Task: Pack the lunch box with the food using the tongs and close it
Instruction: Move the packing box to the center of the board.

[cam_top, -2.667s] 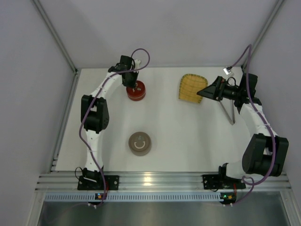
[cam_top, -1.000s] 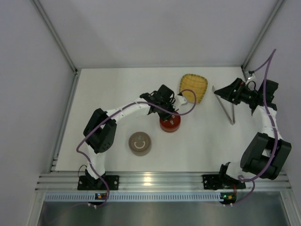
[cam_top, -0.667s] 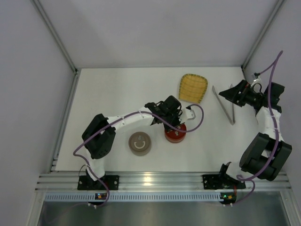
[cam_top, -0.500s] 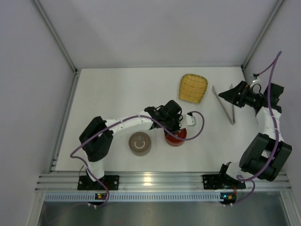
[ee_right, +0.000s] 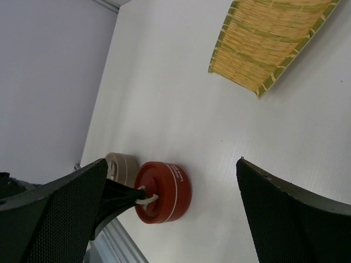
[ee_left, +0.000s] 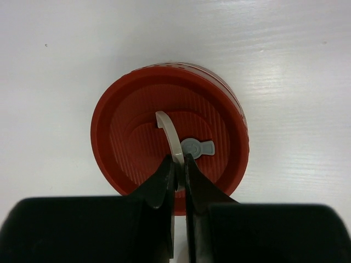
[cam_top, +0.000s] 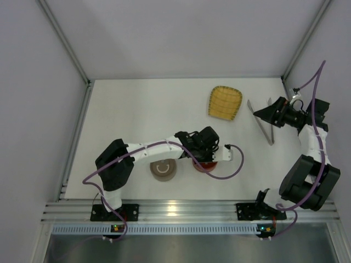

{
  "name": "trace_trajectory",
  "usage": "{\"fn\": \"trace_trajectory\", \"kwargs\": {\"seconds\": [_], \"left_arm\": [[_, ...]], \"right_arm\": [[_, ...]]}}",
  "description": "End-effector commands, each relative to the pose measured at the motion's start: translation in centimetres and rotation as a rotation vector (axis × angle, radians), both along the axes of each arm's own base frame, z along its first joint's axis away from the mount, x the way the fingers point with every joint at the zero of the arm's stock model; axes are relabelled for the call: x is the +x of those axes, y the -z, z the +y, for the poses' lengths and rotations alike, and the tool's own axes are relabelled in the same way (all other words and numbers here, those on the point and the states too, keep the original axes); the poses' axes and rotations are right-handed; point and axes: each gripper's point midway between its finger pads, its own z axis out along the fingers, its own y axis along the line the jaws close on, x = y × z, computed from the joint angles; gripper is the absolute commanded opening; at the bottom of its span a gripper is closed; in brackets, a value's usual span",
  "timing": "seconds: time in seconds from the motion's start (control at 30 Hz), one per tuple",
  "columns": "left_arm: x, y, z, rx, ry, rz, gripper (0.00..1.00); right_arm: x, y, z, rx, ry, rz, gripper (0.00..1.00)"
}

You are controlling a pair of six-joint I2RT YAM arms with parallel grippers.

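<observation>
The red tin will next be pulled back by my left gripper toward the front rails, closer to the beige tin, where the table is empty.
The lunch box, a round red tin (ee_left: 170, 129) with a grey ring handle (ee_left: 169, 134) on its lid, is at the table's front middle (cam_top: 207, 163). My left gripper (ee_left: 178, 161) is shut on that handle from above and covers most of the tin (ee_right: 163, 192) in the top view. The slim metal tongs (cam_top: 260, 123) lie flat at the right. My right gripper (cam_top: 258, 114) hovers open over their spread ends, holding nothing. No food shows in any view.
A round beige tin (cam_top: 163, 170) with a ring-handled lid stands just left of the red one, also in the right wrist view (ee_right: 123, 167). A yellow woven tray (cam_top: 225, 102) lies at the back, right of centre. Frame rails border the table's front edge (cam_top: 175, 211).
My left arm has brought the red tin by its handle from the back left to the front middle, beside the beige tin. The right arm drew back over the tongs.
</observation>
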Motion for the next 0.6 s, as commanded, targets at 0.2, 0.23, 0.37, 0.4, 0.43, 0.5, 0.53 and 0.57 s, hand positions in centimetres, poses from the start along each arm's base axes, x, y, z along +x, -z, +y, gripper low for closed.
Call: {"fn": "trace_trajectory", "kwargs": {"seconds": [0.2,0.23,0.37,0.4,0.43,0.5,0.53,0.57], "left_arm": [[-7.6,10.1,10.6,0.524,0.046,0.263,0.0],[-7.5,9.9,10.5,0.521,0.045,0.26,0.0],[-7.6,9.5,10.7,0.522,0.046,0.259,0.0],[-7.7,9.4,10.9,0.529,0.044,0.265,0.0],[-7.7,9.3,10.9,0.528,0.043,0.264,0.0],[-7.8,9.1,11.2,0.533,0.043,0.265,0.0],[-7.9,9.0,11.4,0.532,0.042,0.263,0.0],[-7.8,8.8,11.5,0.532,0.042,0.256,0.0]], "right_arm": [[-1.0,-0.1,0.5,-0.016,-0.051,-0.031,0.99],[-1.0,-0.1,0.5,-0.015,-0.053,-0.031,0.99],[-1.3,-0.3,0.7,-0.009,-0.065,-0.036,0.99],[-1.3,-0.4,0.7,-0.012,-0.065,-0.039,0.99],[-1.4,-0.4,0.8,-0.01,-0.067,-0.037,0.99],[-1.5,-0.3,0.9,-0.008,-0.073,-0.036,0.99],[-1.6,-0.2,0.9,-0.007,-0.075,-0.034,0.99],[-1.6,-0.3,0.9,-0.006,-0.078,-0.036,0.99]]}}
